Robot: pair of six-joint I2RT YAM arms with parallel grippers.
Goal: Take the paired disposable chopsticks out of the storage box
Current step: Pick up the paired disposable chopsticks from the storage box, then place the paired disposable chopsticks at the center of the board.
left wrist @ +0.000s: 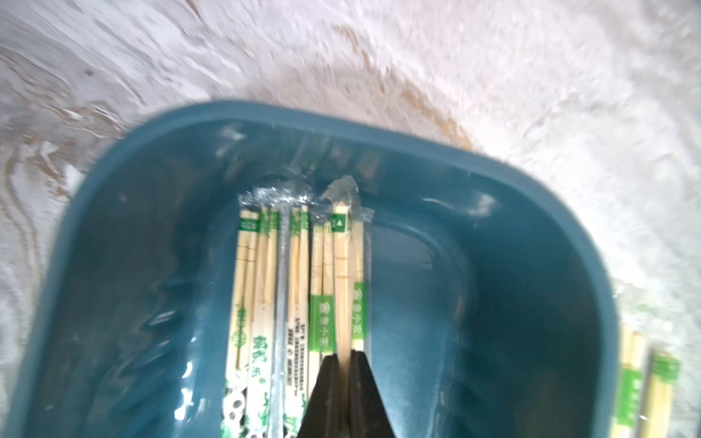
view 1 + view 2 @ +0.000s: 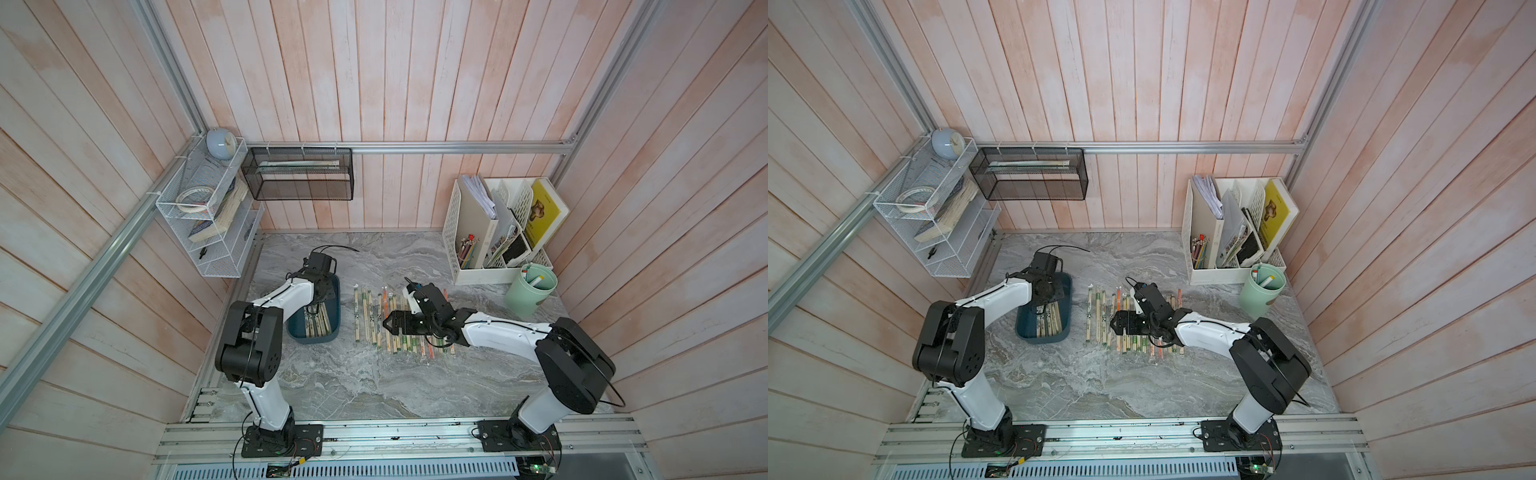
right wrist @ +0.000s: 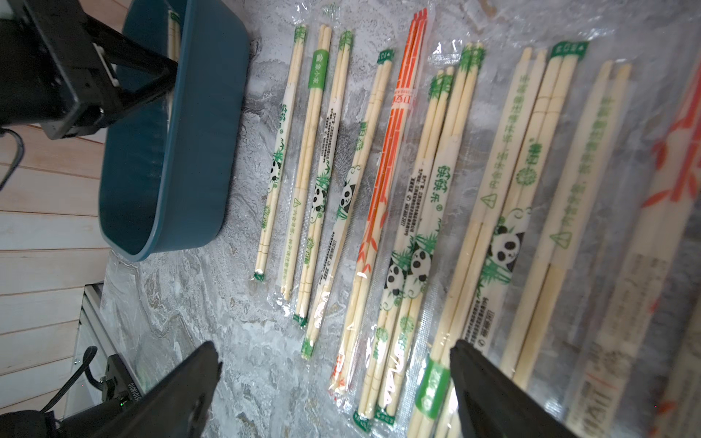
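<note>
The bare part of the table beside the row (image 2: pixel 348 316) lies beyond the box's rim from my left gripper, which will rise over that rim, then lower and release the pair.
The dark teal storage box (image 2: pixel 309 337) (image 2: pixel 1034 334) sits at the left of the marble table. Several paired disposable chopsticks (image 2: pixel 320 326) (image 1: pixel 265 284) lie along its floor in clear sleeves. My left gripper (image 2: pixel 312 309) (image 1: pixel 343 354) reaches down into the box, shut on one pale pair (image 1: pixel 341 265) at the edge of the bunch. Several more pairs (image 2: pixel 365 316) (image 3: pixel 402 151) lie in a row on the table to the right of the box. My right gripper (image 2: pixel 386 324) (image 3: pixel 335 349) hovers over that row, open and holding nothing.
A white file organiser (image 2: pixel 490 232) with papers and pencils stands at the back right, with a green cup (image 2: pixel 530 291) in front of it. On the back and left walls hang a black mesh basket (image 2: pixel 299 174) and a white wire shelf (image 2: pixel 199 216).
</note>
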